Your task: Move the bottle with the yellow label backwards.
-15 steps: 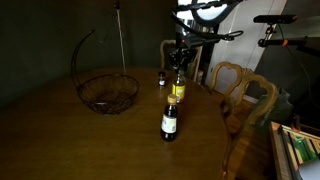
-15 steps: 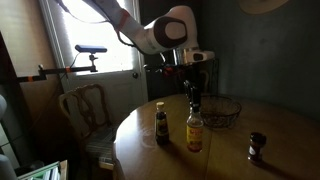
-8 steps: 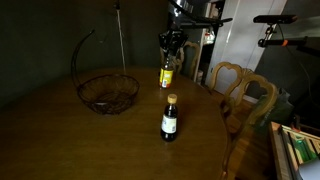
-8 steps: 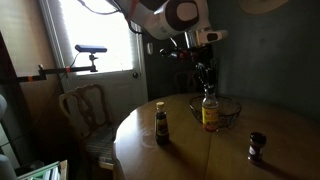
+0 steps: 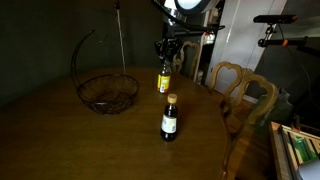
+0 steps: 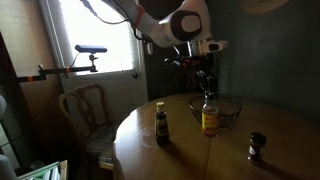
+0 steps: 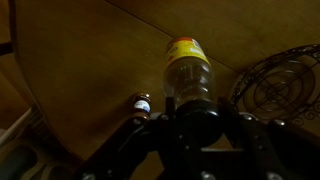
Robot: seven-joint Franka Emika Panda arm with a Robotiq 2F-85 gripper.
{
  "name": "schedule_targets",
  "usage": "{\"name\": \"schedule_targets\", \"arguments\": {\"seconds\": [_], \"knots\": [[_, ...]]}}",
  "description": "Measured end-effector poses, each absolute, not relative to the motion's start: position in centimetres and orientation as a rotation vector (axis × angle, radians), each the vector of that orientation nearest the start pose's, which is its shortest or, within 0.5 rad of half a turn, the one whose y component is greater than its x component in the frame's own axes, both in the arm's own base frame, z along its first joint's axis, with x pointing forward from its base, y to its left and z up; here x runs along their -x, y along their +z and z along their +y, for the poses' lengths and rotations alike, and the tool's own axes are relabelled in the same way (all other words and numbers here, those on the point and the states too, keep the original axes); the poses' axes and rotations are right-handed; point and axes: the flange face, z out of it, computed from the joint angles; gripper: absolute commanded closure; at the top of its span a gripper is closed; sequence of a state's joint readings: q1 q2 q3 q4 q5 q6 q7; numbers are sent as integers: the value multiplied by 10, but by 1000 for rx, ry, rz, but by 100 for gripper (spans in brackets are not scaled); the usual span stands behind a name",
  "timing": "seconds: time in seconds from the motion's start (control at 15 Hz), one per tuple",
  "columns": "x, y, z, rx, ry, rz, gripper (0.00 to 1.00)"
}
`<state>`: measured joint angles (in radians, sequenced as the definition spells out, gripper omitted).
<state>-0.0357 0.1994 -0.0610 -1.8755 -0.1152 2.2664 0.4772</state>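
Observation:
The bottle goes outward and down onto the tabletop [image 6: 240, 146] beside the tiny dark bottle next for release, since that spot is clear of the wire basket.
The bottle with the yellow label [image 5: 164, 79] is small and brownish. It hangs upright from my gripper [image 5: 167, 58], which is shut on its neck and cap, just above or on the round wooden table [image 5: 70, 140], near the far side. It also shows in an exterior view [image 6: 210, 119] under the gripper [image 6: 206, 90], in front of the wire basket. In the wrist view the bottle [image 7: 187, 68] points away from the dark jaws [image 7: 192, 108]. I cannot tell whether its base touches the table.
A larger dark bottle with a gold cap [image 5: 169, 121] [image 6: 160, 124] stands nearer the front. A tiny dark bottle [image 6: 256, 147] [image 7: 142, 104] stands apart. A wire basket [image 5: 108, 94] [image 6: 228, 110] [image 7: 286, 84] sits on the table. Wooden chairs [image 5: 240, 90] [image 6: 85, 108] stand at the table edge.
The gripper lifted the yellow-labelled bottle from beside the larger dark bottle, carried it toward the far side near the basket, and has lowered it a little.

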Motion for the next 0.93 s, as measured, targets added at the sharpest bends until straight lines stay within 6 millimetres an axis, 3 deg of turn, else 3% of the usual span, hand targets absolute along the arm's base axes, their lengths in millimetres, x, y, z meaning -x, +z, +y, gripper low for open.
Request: {"name": "schedule_targets", "arguments": {"seconds": [0.47,0.93], "knots": [[-686,400,-59,3105,-421,836,80],[-734,383,-79,3088,-497,943,80]]}}
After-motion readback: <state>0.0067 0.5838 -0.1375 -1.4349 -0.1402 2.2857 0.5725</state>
